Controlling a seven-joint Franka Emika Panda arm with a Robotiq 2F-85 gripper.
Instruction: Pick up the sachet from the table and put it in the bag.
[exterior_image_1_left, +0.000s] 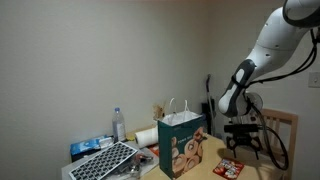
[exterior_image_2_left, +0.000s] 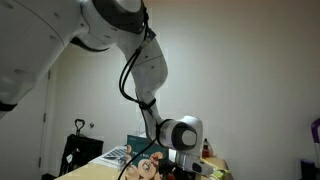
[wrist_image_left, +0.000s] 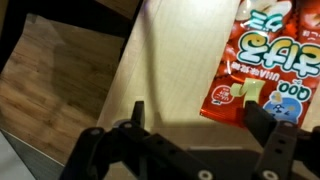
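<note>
The sachet's lower end (exterior_image_1_left: 234, 165) (wrist_image_left: 236, 108) is below my gripper and to its right in the wrist view. I will move that way, turn to match its slant and go down.
The red-orange sachet (wrist_image_left: 258, 62) lies flat on the tan table (wrist_image_left: 160, 70), close to the table's edge. It also shows in an exterior view (exterior_image_1_left: 229, 168), to the right of the bag. My gripper (wrist_image_left: 200, 120) is open and empty and hangs just above the table. One fingertip overlaps the sachet's near edge; the other is over bare wood. In an exterior view my gripper (exterior_image_1_left: 241, 146) hovers over the sachet. The paper bag (exterior_image_1_left: 182, 143) stands upright with white loop handles and printed front. It shows partly behind the arm in an exterior view (exterior_image_2_left: 148, 166).
A clear plastic bottle (exterior_image_1_left: 119, 125) and a black-and-white checkered board (exterior_image_1_left: 106, 160) sit left of the bag with small clutter. A pale wooden chair (exterior_image_1_left: 287, 127) stands behind my arm. The wrist view shows the wooden floor (wrist_image_left: 50, 85) beyond the table edge.
</note>
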